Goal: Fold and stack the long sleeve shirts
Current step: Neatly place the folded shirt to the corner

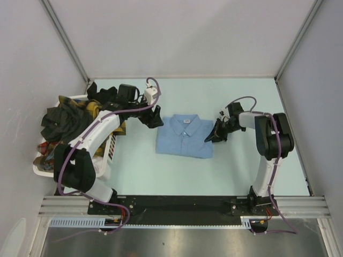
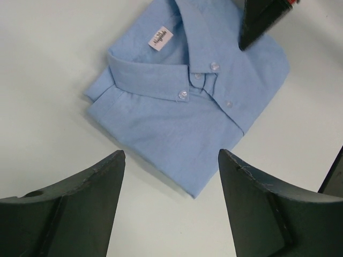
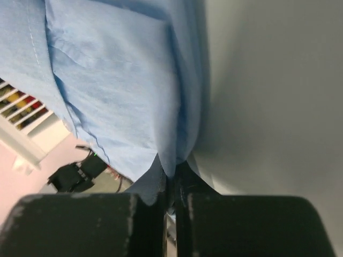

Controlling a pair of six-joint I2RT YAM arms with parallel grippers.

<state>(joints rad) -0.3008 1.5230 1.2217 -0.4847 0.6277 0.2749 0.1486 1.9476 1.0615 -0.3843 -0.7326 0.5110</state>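
The bare far corner of the table is outward of my right gripper and to its right in the top view. I will drag the shirt there and let it go.
A light blue long sleeve shirt (image 1: 184,136) lies folded in the middle of the table, collar toward the back. In the left wrist view the shirt (image 2: 187,101) shows its buttons and label. My left gripper (image 1: 155,118) hovers just off the shirt's back left corner, open and empty (image 2: 171,160). My right gripper (image 1: 214,135) is shut on the shirt's right edge (image 3: 174,171); the cloth (image 3: 118,91) is pinched between the jaws. Dark green-black and plaid shirts (image 1: 67,119) are heaped in the basket at the left.
A white slatted plastic basket (image 1: 104,155) stands at the table's left edge, under the left arm. Grey walls close in the back and sides. A metal rail (image 1: 182,203) runs along the near edge.
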